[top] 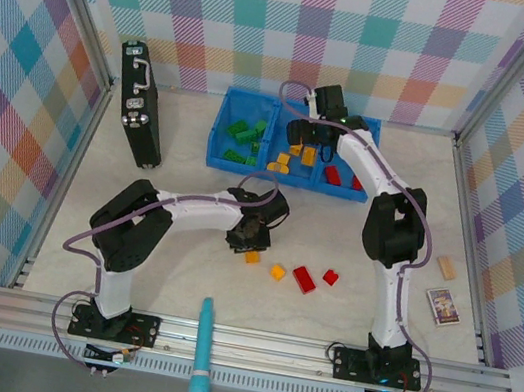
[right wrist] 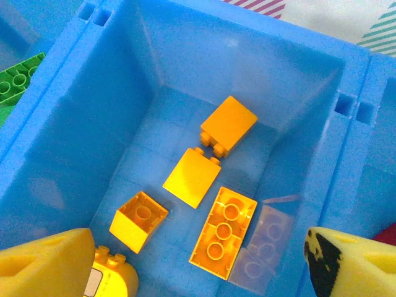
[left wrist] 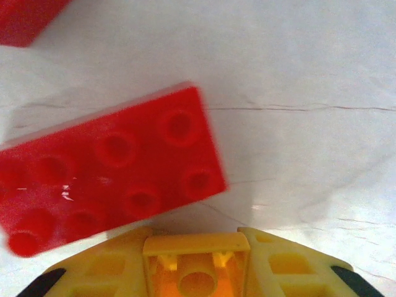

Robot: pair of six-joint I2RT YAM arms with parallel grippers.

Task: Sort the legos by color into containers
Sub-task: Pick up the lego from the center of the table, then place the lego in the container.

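My left gripper is to raise the yellow-orange lego outward over the tray's middle section [top: 296, 153], where the yellow-orange legos lie.
My left gripper [top: 250, 243] is low over the table, its yellow fingers [left wrist: 102, 266] shut on a yellow-orange lego [left wrist: 197, 272] seen from its hollow underside. Just ahead of it lies a red two-by-four lego [left wrist: 111, 167], with another red one [left wrist: 28, 18] beyond. My right gripper [top: 305, 135] hangs open and holds nothing over the middle compartment [right wrist: 154, 68] of the blue tray [top: 219, 138], where several yellow-orange legos [right wrist: 223, 232] lie. Green legos [top: 244, 137] fill the left compartment, red ones [top: 332, 175] the right.
Loose on the table are an orange lego [top: 277, 271] and four red ones [top: 304, 280]. A black case [top: 141, 106] stands at the back left. A tan block [top: 446, 267] and a small card [top: 443, 306] lie at the right. A teal tool [top: 203, 351] rests on the front rail.
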